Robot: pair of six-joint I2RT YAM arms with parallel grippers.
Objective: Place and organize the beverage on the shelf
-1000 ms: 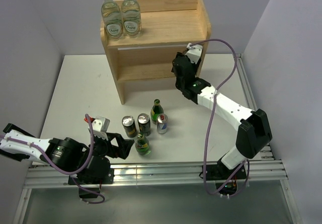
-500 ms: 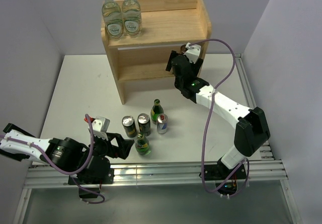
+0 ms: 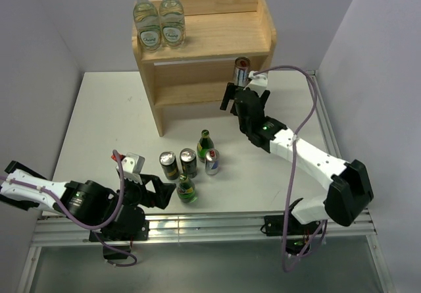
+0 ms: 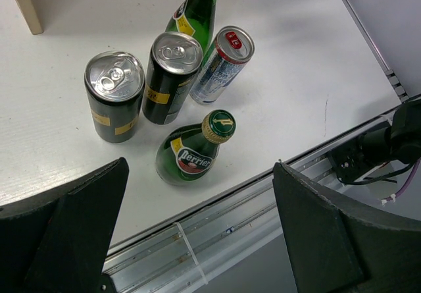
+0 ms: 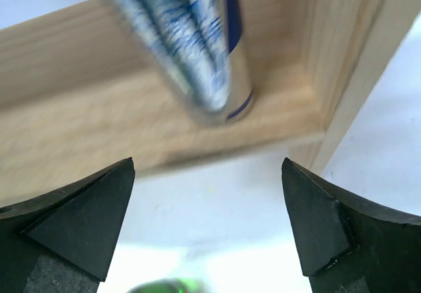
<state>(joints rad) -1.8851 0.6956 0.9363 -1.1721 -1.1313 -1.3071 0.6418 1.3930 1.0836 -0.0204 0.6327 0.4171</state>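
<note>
I will move my right gripper back from the shelf and down, then around the can's upper body, as the red-tabbed can still stands on the tabletop.
The wooden shelf stands at the back, with two clear glass bottles on its top board. A blue-and-silver can stands at the right end of the lower tier. My right gripper is open just in front of it and touches nothing. On the table stand two black cans, a silver can, a green bottle and a Perrier bottle. My left gripper is open and empty, just left of the Perrier bottle.
The shelf's right side panel is close beside the can. The metal rail runs along the table's near edge. White table lies left of the shelf, and grey walls stand on both sides.
My right gripper has opened, let go of the can on the lower tier and drawn back from the shelf. The left arm has not moved.
</note>
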